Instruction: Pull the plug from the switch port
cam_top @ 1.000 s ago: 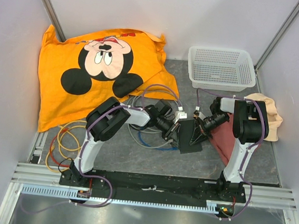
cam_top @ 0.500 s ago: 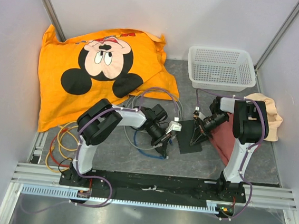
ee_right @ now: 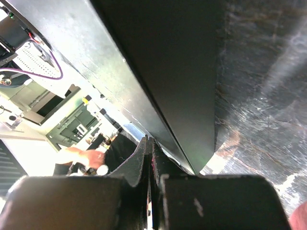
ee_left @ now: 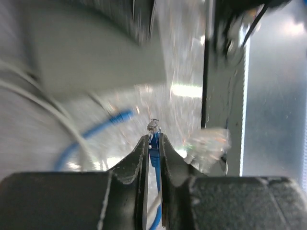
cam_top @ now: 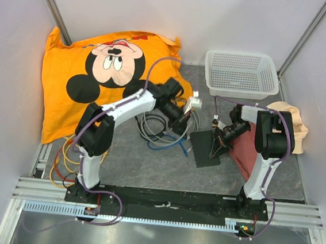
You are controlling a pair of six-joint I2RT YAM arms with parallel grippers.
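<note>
The left gripper will next lift and swing back, then lower over the yellow and red cables (cam_top: pixel 64 161), because the clear plug already points into free air.
The switch (cam_top: pixel 203 150), a flat black box, lies on the grey mat between the arms; it takes up part of the right wrist view (ee_right: pixel 168 57). My left gripper (cam_top: pixel 184 123) is up-left of the switch and apart from it. In the left wrist view it (ee_left: pixel 153 140) is shut on a blue cable (ee_left: pixel 154 155), and the clear plug (ee_left: pixel 153 126) sticks out past the fingertips, free in the air. My right gripper (cam_top: pixel 218 143) rests on the switch's right part. Its jaws (ee_right: pixel 150 142) are closed together against the box's edge.
A bundle of grey and blue cables (cam_top: pixel 157 132) lies left of the switch. A second clear plug (ee_left: pixel 209 143) hangs beside my left fingers. An orange Mickey Mouse cushion (cam_top: pixel 104 76) is back left, a white mesh basket (cam_top: pixel 240 73) back right. A maroon cloth (cam_top: pixel 244 154) and a beige cloth (cam_top: pixel 296 128) lie at the right. Yellow and red cables (cam_top: pixel 70 154) lie near the left base.
My left gripper has moved from the switch's left edge away toward the back, carrying the blue cable; the plug is now clear of the switch. My right gripper stayed on the box.
</note>
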